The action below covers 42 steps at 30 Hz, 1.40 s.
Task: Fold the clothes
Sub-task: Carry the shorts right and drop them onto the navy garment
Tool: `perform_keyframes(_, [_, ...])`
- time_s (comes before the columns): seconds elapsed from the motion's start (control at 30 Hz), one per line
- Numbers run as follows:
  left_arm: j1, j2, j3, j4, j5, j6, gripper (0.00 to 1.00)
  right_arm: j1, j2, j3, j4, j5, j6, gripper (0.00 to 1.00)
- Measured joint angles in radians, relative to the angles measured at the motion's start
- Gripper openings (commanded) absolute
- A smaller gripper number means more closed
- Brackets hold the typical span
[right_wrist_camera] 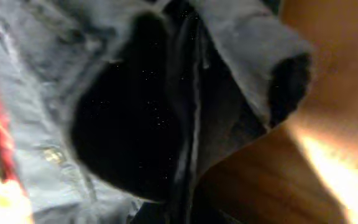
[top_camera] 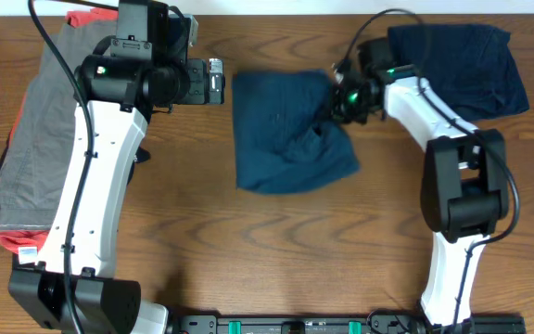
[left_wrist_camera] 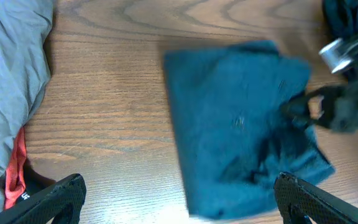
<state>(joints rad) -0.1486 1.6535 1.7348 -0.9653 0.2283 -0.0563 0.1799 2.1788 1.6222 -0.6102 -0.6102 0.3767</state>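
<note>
The shorts [top_camera: 281, 134] already hang loose from my right gripper, so it needs to carry them right and outward over the other navy garment, then let go.
The dark navy-blue shorts [top_camera: 281, 134] hang loose from my right gripper above the table's middle. They also show in the left wrist view [left_wrist_camera: 235, 124]. My right gripper [top_camera: 339, 100] is at the shorts' right edge and is shut on a bunched fold of them; it also shows in the left wrist view [left_wrist_camera: 300, 111]. The right wrist view is filled with dark fabric [right_wrist_camera: 135, 124] right at the jaws, and the fingers are hidden there. My left gripper [top_camera: 216, 82] is open and empty, hovering just left of the shorts' top left corner [left_wrist_camera: 179, 199].
A pile of clothes lies at the far left under my left arm: a grey garment [top_camera: 40, 139] with red-orange fabric [top_camera: 86, 17] and black showing at its edges. Another navy garment [top_camera: 471, 60] lies at the back right. Bare wooden table [top_camera: 248, 250] lies in front.
</note>
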Motion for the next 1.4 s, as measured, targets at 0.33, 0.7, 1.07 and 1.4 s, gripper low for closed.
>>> perform_keyframes(0.33, [0.000,0.004,0.000,0.000,0.000,0.000,0.98,-0.144,-0.185,0.005,0.186,-0.035,0.210,0.01])
perform_keyframes(0.7, [0.000,0.005,0.000,0.001,-0.001,0.000,0.98,-0.308,-0.248,0.007,0.468,-0.046,0.383,0.01])
perform_keyframes(1.07, [0.000,0.054,0.000,0.000,-0.001,0.000,0.98,-0.379,-0.248,0.008,0.631,0.147,0.527,0.01])
perform_keyframes(1.4, [0.000,0.077,-0.001,0.000,-0.003,0.000,0.98,-0.397,-0.233,0.009,0.789,0.382,0.583,0.01])
